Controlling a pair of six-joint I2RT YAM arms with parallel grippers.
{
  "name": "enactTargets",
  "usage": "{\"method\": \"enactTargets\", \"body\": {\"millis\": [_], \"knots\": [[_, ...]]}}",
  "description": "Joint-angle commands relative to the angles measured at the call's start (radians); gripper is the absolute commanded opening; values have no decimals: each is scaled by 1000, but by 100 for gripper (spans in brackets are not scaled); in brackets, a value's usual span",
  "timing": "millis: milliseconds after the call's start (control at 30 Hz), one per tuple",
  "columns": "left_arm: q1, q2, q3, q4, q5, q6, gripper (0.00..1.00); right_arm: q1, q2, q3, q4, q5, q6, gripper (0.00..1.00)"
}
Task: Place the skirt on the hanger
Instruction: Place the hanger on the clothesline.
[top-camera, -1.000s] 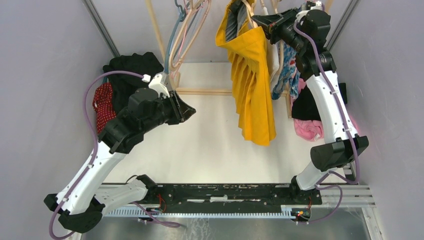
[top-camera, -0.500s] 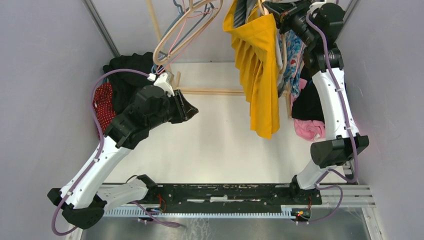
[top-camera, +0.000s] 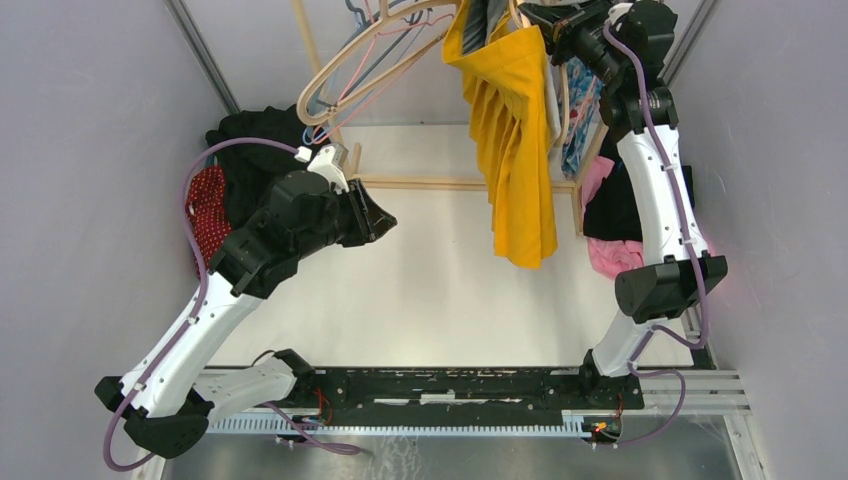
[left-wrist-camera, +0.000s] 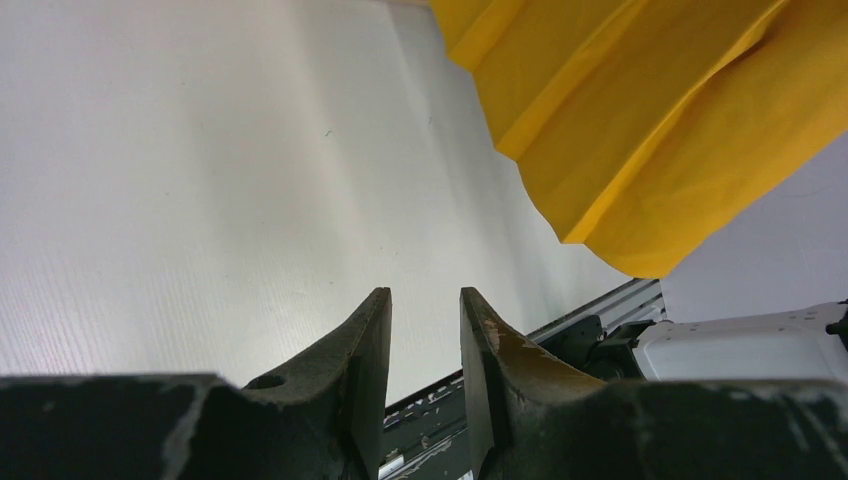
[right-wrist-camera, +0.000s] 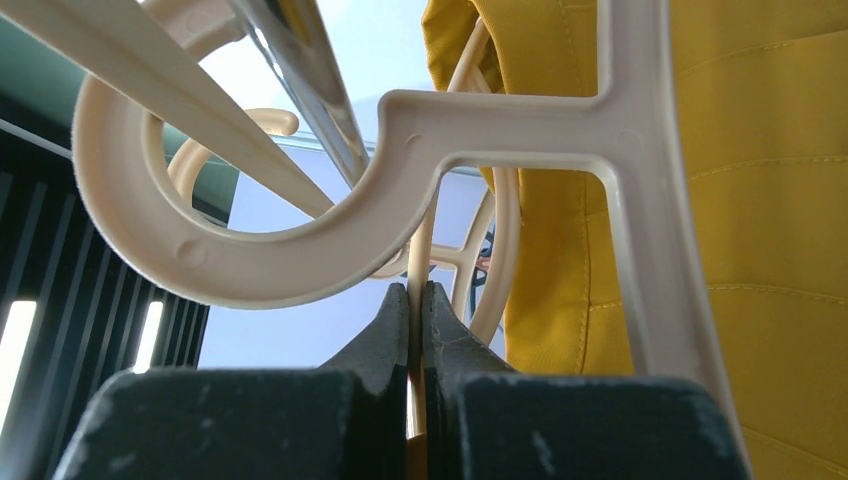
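I need to open the fingers of my right gripper in place next and release the thin beige bar of the hanger, because the hanger's hook curls around the metal bar (right-wrist-camera: 310, 80).
A yellow pleated skirt (top-camera: 515, 130) hangs from a beige plastic hanger (right-wrist-camera: 630, 200) at the top of the rack. The hanger's hook (right-wrist-camera: 250, 270) curls around a metal rail (right-wrist-camera: 310, 80). My right gripper (top-camera: 535, 18) is up at the rail, shut on a thin beige bar of the hanger (right-wrist-camera: 418, 290), with the skirt (right-wrist-camera: 760, 230) just to its left. High above the white table, left of the skirt's hem (left-wrist-camera: 620, 110), my left gripper (top-camera: 385, 222) is open. Nothing sits between its fingers (left-wrist-camera: 425, 300).
Several empty hangers (top-camera: 370, 60) swing from the rail at the upper left. Black clothes (top-camera: 250, 150) and a red garment (top-camera: 207, 205) are piled at the left. A patterned garment (top-camera: 580, 120) hangs and pink cloth (top-camera: 615, 255) lies at the right. A wooden rack bar (top-camera: 450, 183) crosses behind.
The right gripper has carried the hanger and skirt up and to the right along the rail. The empty hangers have swung up and leftward. The left arm has barely moved.
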Motion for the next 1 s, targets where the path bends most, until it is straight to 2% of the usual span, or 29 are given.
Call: {"method": "enactTargets", "body": {"millis": [0,433,467,567,600,633,767,967], "knots": [[6,-13,16,38,1,12,38,-3,-13,59,127,1,33,1],[6,-13,-31,80,18,6,38,-3,-100,-165,177,-44,-29,2],[6,-12,-33,84,21,6,38,-3,-98,-166,188,-55,-28,7],[5,-8,-35,88,18,9,39,-3,-70,-97,177,-98,-65,31],[6,-8,-35,88,16,12,39,-3,-57,-59,168,-117,-83,68],[6,-7,-35,89,10,17,40,-3,-41,-21,157,-146,-98,83],[6,-5,-41,94,-18,27,46,-6,-32,58,100,-200,-179,99],[8,8,-41,109,-58,45,54,-45,-147,-22,35,-259,-351,99]]}}
